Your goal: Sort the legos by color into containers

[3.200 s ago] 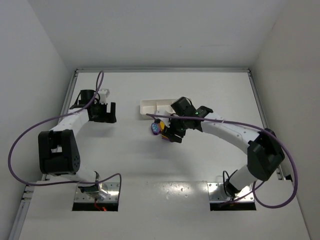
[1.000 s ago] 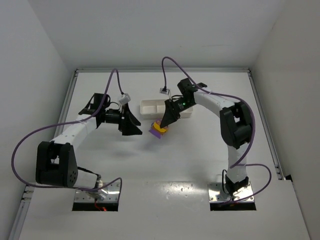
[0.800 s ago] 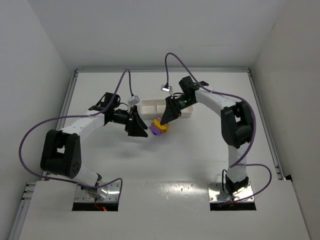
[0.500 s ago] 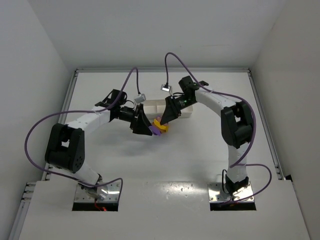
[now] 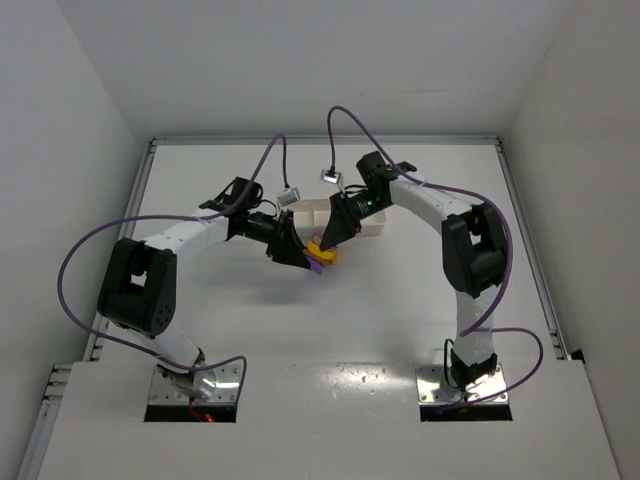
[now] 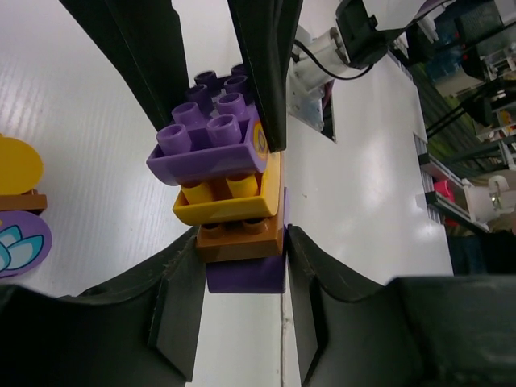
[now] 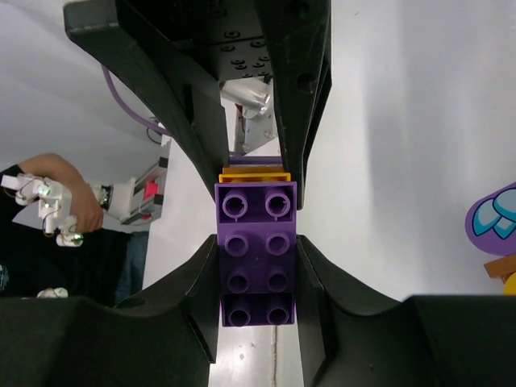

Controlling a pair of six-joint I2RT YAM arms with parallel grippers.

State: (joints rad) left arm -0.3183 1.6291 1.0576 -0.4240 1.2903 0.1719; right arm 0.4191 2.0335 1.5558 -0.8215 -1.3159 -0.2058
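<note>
My left gripper should next pull the joined purple lego off the orange-brown one, swing outward and tip down into the tray's end section away from the right (image 5: 302,217) gripper.
A stack of legos (image 5: 320,257) hangs over the table in front of the white tray of containers (image 5: 300,213). From one end it reads purple brick (image 6: 211,143), yellow (image 6: 230,200), orange-brown (image 6: 242,239), purple (image 6: 247,275). My left gripper (image 6: 244,260) is shut on the orange-brown and purple end. From the other side, my right gripper (image 7: 256,260) is shut on the long purple brick (image 7: 256,242). In the top view the two grippers meet nose to nose, left (image 5: 303,256) and right (image 5: 329,243). A rounded purple lego with a light blue spot (image 7: 493,216) lies on the table beside them.
A yellow piece (image 6: 16,165) and a brown one lie next to the rounded purple lego (image 6: 20,242). Purple cables loop over both arms. The right arm (image 5: 430,205) reaches across the tray's right end. Metal rails (image 5: 140,200) edge the table.
My left arm swung right to the stack and its jaws closed on the lower bricks. The right gripper lifted the stack earlier and has held it almost still for the last second.
</note>
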